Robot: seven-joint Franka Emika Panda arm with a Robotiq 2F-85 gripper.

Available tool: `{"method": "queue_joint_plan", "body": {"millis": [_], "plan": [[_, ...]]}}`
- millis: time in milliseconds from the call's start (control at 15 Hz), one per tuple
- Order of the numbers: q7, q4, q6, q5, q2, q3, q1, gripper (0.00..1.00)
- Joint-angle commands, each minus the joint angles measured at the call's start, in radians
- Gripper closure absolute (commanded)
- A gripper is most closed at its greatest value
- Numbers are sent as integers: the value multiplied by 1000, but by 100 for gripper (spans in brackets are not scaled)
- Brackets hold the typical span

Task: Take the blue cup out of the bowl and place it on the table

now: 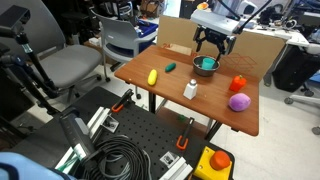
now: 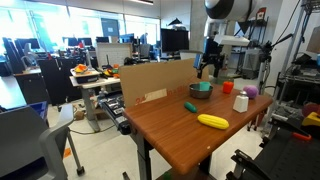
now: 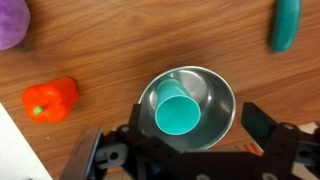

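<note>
The gripper needs to lower its open fingers to the cup's rim first to get the blue cup (image 3: 176, 111), because the cup's opening faces up toward them.
The blue cup (image 3: 176, 111) lies tilted inside the silver bowl (image 3: 218, 98), its open mouth facing the wrist camera. In both exterior views the bowl (image 1: 206, 66) (image 2: 201, 90) sits near the far edge of the brown table (image 1: 170, 92) (image 2: 175, 130), by the cardboard wall. My gripper (image 3: 176, 140) (image 1: 211, 47) (image 2: 210, 68) hangs open directly above the bowl, one finger on each side of it, holding nothing.
On the table are a yellow object (image 1: 153, 76), a dark green object (image 1: 171, 67) (image 3: 286, 24), a white bottle (image 1: 190, 89), a red pepper (image 1: 238, 84) (image 3: 50, 99) and a purple round object (image 1: 239, 102) (image 3: 12, 22). A cardboard wall (image 1: 180, 33) stands behind the bowl.
</note>
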Motion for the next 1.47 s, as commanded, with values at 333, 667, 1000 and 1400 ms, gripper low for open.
{"method": "queue_joint_plan", "body": {"millis": [333,667,1000,1400], "plan": [[-77,133,-12,91,126,43,-18,0],[-94,170,-22,115,161,61,-20,0],[-57,200,-57,109,186,38,-18,42],[-43,219,-81,102,183,17,-23,87]]}}
